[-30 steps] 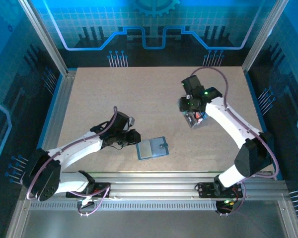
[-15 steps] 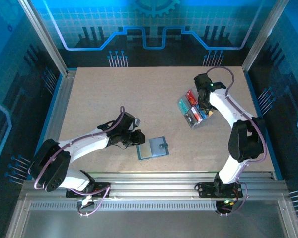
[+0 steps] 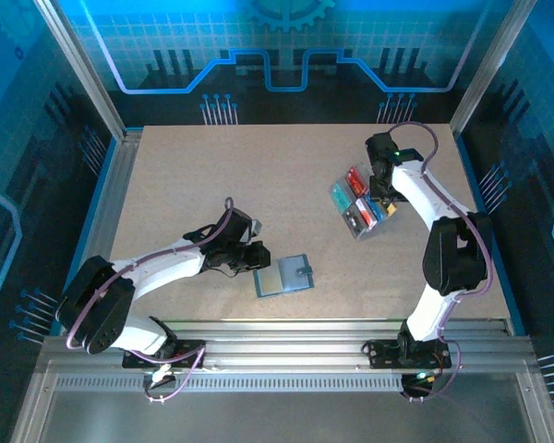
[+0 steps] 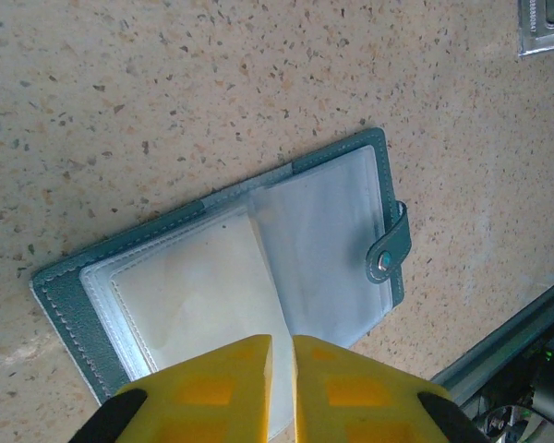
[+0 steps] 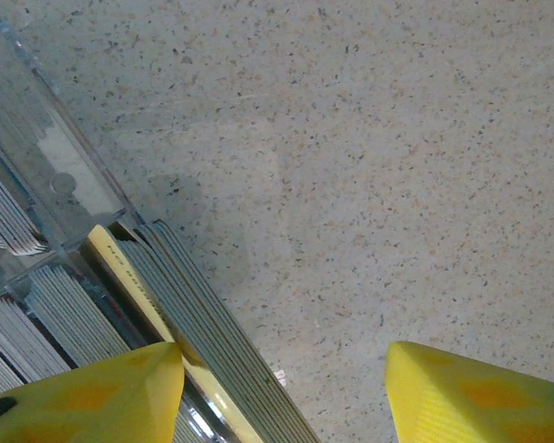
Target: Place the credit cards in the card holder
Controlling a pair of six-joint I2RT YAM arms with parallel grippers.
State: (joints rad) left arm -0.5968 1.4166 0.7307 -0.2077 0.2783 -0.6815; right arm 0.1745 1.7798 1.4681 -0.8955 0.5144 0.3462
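Next, my right gripper will rise slightly and close, with hardly any sideways shift, since its open fingers are already over the cards at the side of the tray [image 3: 343, 198].
The card holder [image 3: 284, 275] lies open on the table near the front edge, its clear inner sleeves [image 4: 332, 221] up and its snap tab at the right. My left gripper [image 3: 258, 260] is at its left edge, and its yellow jaws [image 4: 280, 340] are nearly closed above an inner sleeve leaf. The credit cards [image 3: 355, 175] stand in a clear tray [image 3: 343, 198] at the back right, showing red and blue. My right gripper [image 3: 380, 189] hovers open at the tray's right side. Its left fingertip is over the upright cards [image 5: 166, 286], with the tray's outermost cards and some bare table between the fingers [image 5: 480, 397].
A metal rail [image 3: 332, 330] runs along the table's front edge, close to the card holder. The tray's clear wall [image 5: 65, 175] rises beside the right gripper. Bare tabletop [image 3: 212, 175] spreads across the middle and back left.
My right arm has swung back and right off the tray, uncovering the cards, and its jaws have opened slightly wider. My left gripper has edged right toward the card holder.
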